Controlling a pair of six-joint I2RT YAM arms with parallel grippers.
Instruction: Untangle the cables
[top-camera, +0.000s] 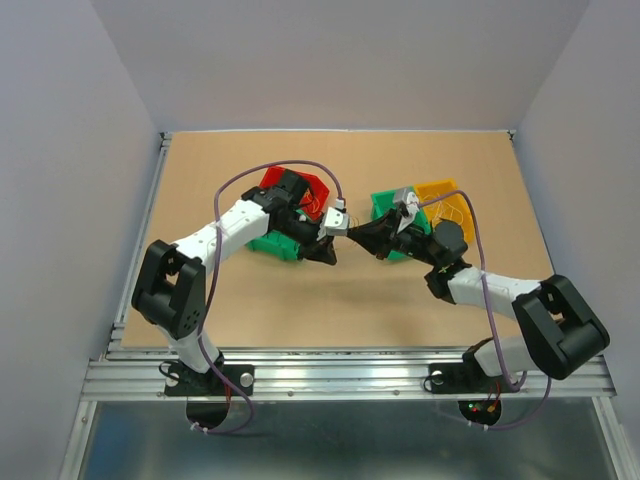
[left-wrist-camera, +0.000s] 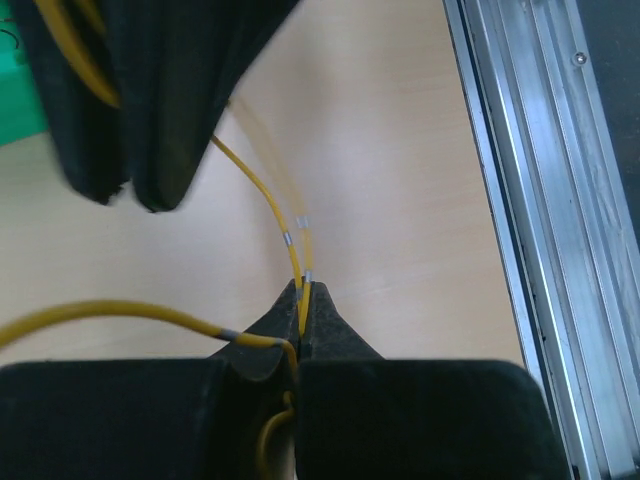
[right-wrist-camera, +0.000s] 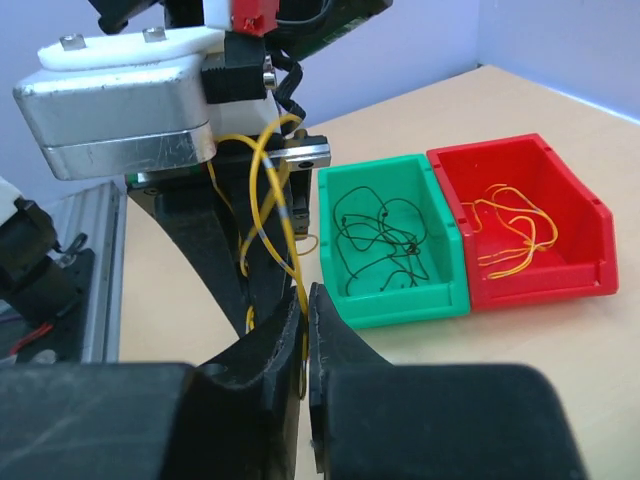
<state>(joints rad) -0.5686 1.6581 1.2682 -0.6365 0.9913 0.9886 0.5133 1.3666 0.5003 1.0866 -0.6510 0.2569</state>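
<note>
The robot's left gripper is going to swing outward over the red bin (top-camera: 314, 194) next and go down to let go of its yellow cable there, since matching orange-yellow cables are already in that bin.
Thin yellow cables (left-wrist-camera: 265, 200) stretch between my two grippers above the middle of the table. My left gripper (left-wrist-camera: 303, 292) is shut on them, with one strand looping off to the left. My right gripper (right-wrist-camera: 307, 300) has its jaws closed on a yellow cable (right-wrist-camera: 262, 180) that rises toward the left gripper's silver body (right-wrist-camera: 130, 110). In the top view the left gripper (top-camera: 333, 250) and right gripper (top-camera: 358, 236) nearly meet tip to tip. Dark cables (right-wrist-camera: 385, 235) lie in a green bin, and orange-yellow cables (right-wrist-camera: 510, 235) in a red bin.
A green bin (right-wrist-camera: 440, 290) and a red bin (right-wrist-camera: 570, 270) stand side by side beyond the grippers, under the left arm. Another green bin (top-camera: 383, 205) and an orange bin (top-camera: 445, 195) sit by the right arm. An aluminium rail (left-wrist-camera: 530, 200) borders the near table edge.
</note>
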